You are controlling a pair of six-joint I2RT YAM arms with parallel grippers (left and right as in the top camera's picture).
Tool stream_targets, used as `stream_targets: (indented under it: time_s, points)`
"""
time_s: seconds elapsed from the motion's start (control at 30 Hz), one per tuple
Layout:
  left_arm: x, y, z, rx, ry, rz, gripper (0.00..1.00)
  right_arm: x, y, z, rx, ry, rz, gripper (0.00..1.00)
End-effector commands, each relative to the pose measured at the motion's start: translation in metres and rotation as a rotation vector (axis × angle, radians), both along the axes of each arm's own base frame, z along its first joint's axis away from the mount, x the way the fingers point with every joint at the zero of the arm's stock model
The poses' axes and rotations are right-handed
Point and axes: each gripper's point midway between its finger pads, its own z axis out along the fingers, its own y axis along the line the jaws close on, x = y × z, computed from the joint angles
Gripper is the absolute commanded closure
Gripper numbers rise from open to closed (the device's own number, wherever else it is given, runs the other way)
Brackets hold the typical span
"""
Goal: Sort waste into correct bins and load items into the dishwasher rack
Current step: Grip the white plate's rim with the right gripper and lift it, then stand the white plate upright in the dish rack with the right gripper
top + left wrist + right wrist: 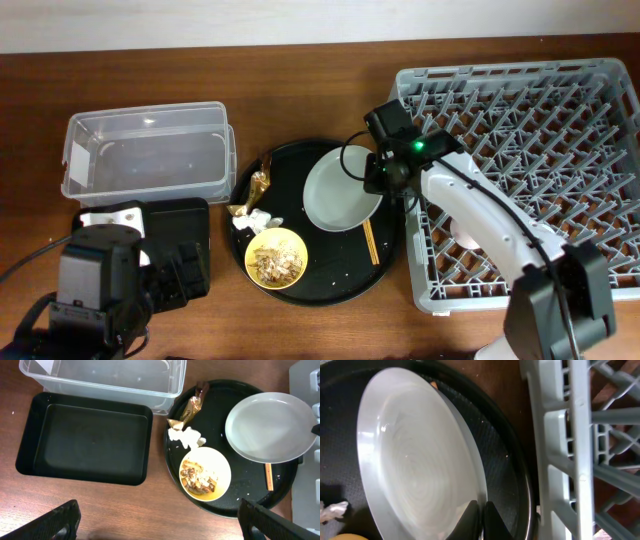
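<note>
The right gripper lifts the plate toward the rack next. Then the plate will fall back onto the round black tray instead of ending up in the rack.
The pale grey-green plate is held tilted above the round black tray. My right gripper is shut on the plate's right rim, next to the dishwasher rack. A yellow bowl with food scraps sits at the tray's front. The gold foil wrapper and white tissue lie at the tray's left. A chopstick pokes out below the plate. My left gripper is open over bare table, near the black tray bin and the clear tub.
The grey rack stands close to the round tray's right edge. A pale object shows through the rack's lattice under my right arm. The blue cup is out of view, and the pink cup is partly in view in the rack.
</note>
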Motion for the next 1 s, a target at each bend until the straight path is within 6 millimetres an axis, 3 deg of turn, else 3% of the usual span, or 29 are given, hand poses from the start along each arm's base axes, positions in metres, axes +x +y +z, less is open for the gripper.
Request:
stream_targets:
  time_s: [0.0, 0.07, 0.1, 0.13, 0.17, 0.23, 0.33, 0.43, 0.47, 0.5, 0.57, 0.63, 0.77, 0.87, 0.9, 0.97]
  points:
    - [0.000, 0.003, 0.002, 0.005, -0.009, 0.020, 0.00, 0.008, -0.011, 0.075, 0.041, -0.202, 0.031, 0.96]
    - [0.000, 0.003, 0.002, 0.005, -0.009, 0.020, 0.00, -0.001, -0.019, 0.127, 0.058, -0.352, 0.081, 0.96]
    - [0.000, 0.003, 0.002, 0.005, -0.009, 0.020, 0.00, -0.005, -0.023, 0.138, 0.037, -0.383, 0.097, 0.96]
    - [0.000, 0.003, 0.002, 0.005, -0.009, 0.020, 0.00, -0.006, -0.039, 0.145, -0.035, -0.413, 0.067, 0.96]
    - [0.000, 0.003, 0.002, 0.005, -0.009, 0.020, 0.00, -0.009, -0.070, 0.154, -0.172, -0.447, -0.015, 0.96]
    - [0.000, 0.003, 0.002, 0.005, -0.009, 0.020, 0.00, -0.014, -0.104, 0.167, -0.304, -0.480, -0.108, 0.96]
    - [0.000, 0.003, 0.002, 0.005, -0.009, 0.020, 0.00, -0.021, -0.188, 0.194, -0.553, -0.528, -0.372, 0.96]
    - [0.000, 0.003, 0.003, 0.005, -0.009, 0.020, 0.00, -0.021, -0.231, 0.201, -0.617, -0.523, -0.466, 0.96]
    - [0.000, 0.003, 0.002, 0.005, -0.009, 0.020, 0.00, -0.017, -0.232, 0.198, -0.584, -0.518, -0.446, 0.96]
    - [0.000, 0.003, 0.002, 0.005, -0.009, 0.020, 0.00, -0.013, -0.228, 0.193, -0.529, -0.510, -0.421, 0.96]
    - [0.000, 0.003, 0.003, 0.005, -0.009, 0.020, 0.00, -0.001, -0.180, 0.174, -0.318, -0.481, -0.172, 0.96]
    - [0.000, 0.003, 0.003, 0.005, -0.009, 0.020, 0.00, -0.006, -0.118, 0.156, -0.063, -0.415, 0.042, 0.96]
    - [0.000, 0.003, 0.002, 0.005, -0.009, 0.020, 0.00, -0.038, -0.037, 0.124, 0.153, -0.228, 0.298, 0.53]
    - [0.000, 0.003, 0.003, 0.005, -0.009, 0.020, 0.00, -0.056, 0.004, 0.074, 0.154, -0.001, 0.296, 0.45]
    - [0.000, 0.003, 0.002, 0.005, -0.009, 0.020, 0.00, -0.056, 0.009, 0.063, 0.145, 0.036, 0.280, 0.45]
    - [0.000, 0.003, 0.002, 0.005, -0.009, 0.020, 0.00, -0.050, 0.016, 0.016, 0.085, 0.165, 0.215, 0.45]
